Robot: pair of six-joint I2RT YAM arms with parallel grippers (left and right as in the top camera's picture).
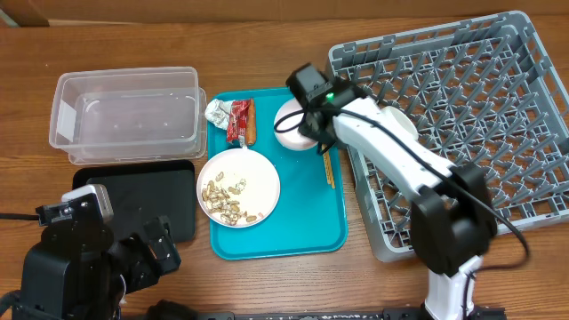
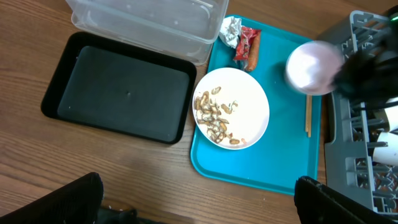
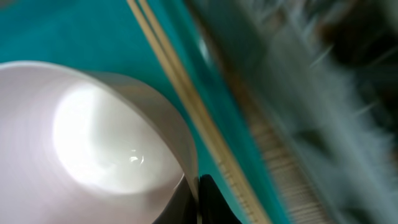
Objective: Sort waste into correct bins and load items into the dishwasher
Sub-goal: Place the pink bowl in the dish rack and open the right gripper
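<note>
My right gripper needs to lift the bowl past the white dish, over the grey rack's empty wires, then tilt and lower it in.
My right gripper [image 1: 311, 124] is shut on the rim of a pale pink bowl [image 1: 289, 124] at the back right of the teal serving tray [image 1: 311, 222]. In the right wrist view the jaws [image 3: 198, 199] pinch the bowl wall [image 3: 93, 137] beside the wooden chopsticks [image 3: 186, 93]. A white plate [image 1: 238, 187] holds nut-shell scraps [image 1: 222, 200]. A silvery wrapper [image 1: 216, 111], a red wrapper [image 1: 237, 120] and a sausage piece [image 1: 251, 123] lie at the tray's back. My left gripper [image 2: 199, 211] is open and empty over the wood in front of the tray.
A clear tub [image 1: 124, 111] stands at the back left, with a black tray [image 1: 151, 200] in front of it. The grey dish rack [image 1: 462, 116] fills the right side and holds a white dish [image 1: 402, 122] near its left edge.
</note>
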